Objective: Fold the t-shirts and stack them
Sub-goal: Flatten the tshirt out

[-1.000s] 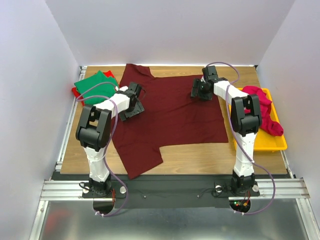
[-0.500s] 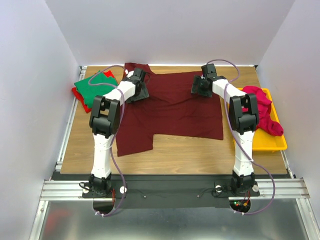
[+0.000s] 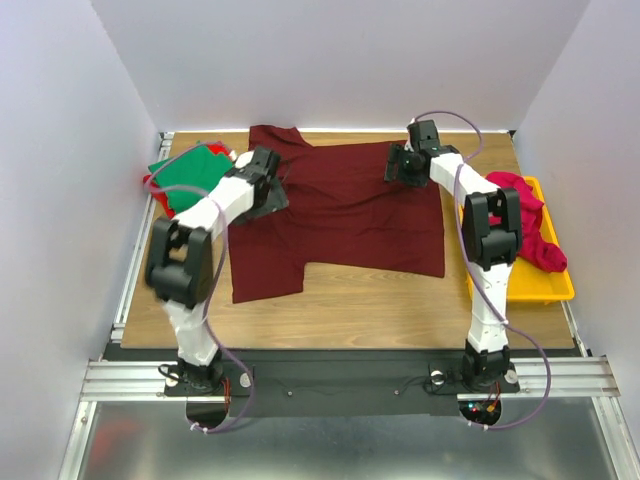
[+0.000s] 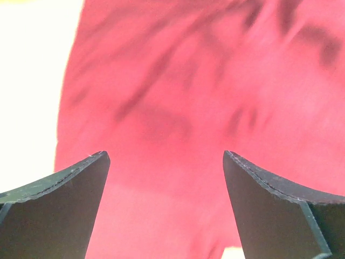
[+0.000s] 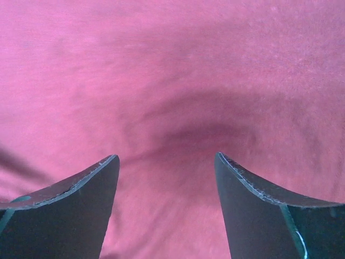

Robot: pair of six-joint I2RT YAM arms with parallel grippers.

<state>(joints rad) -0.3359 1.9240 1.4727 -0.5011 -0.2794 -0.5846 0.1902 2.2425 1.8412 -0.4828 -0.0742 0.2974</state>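
Note:
I need to move my left gripper back toward my base and down onto the near sleeve's outer corner (image 3: 237, 299), because that corner is below my gripper and further back.
A dark maroon t-shirt (image 3: 345, 205) lies spread flat across the middle of the table, one sleeve hanging toward the near left. My left gripper (image 3: 268, 188) hovers over the shirt's left edge, jaws wide apart, with only cloth (image 4: 178, 108) below the fingers (image 4: 64, 199). At the shirt's far right corner my right gripper (image 3: 402, 165) is open too, just above the maroon cloth (image 5: 172, 81). A folded green t-shirt (image 3: 190, 175) rests on a red one (image 3: 155, 190) at the far left. A bright pink t-shirt (image 3: 528, 215) is heaped in the tray.
A yellow plastic tray (image 3: 548, 288) stands along the table's right edge. White walls close in the left, back and right sides. Bare wood (image 3: 380, 310) shows in front of the maroon shirt.
The maroon shirt has slid toward the far side, and its near edge now lies higher on the table. My left gripper went far, then came back a little and opened wider. The right gripper barely moved.

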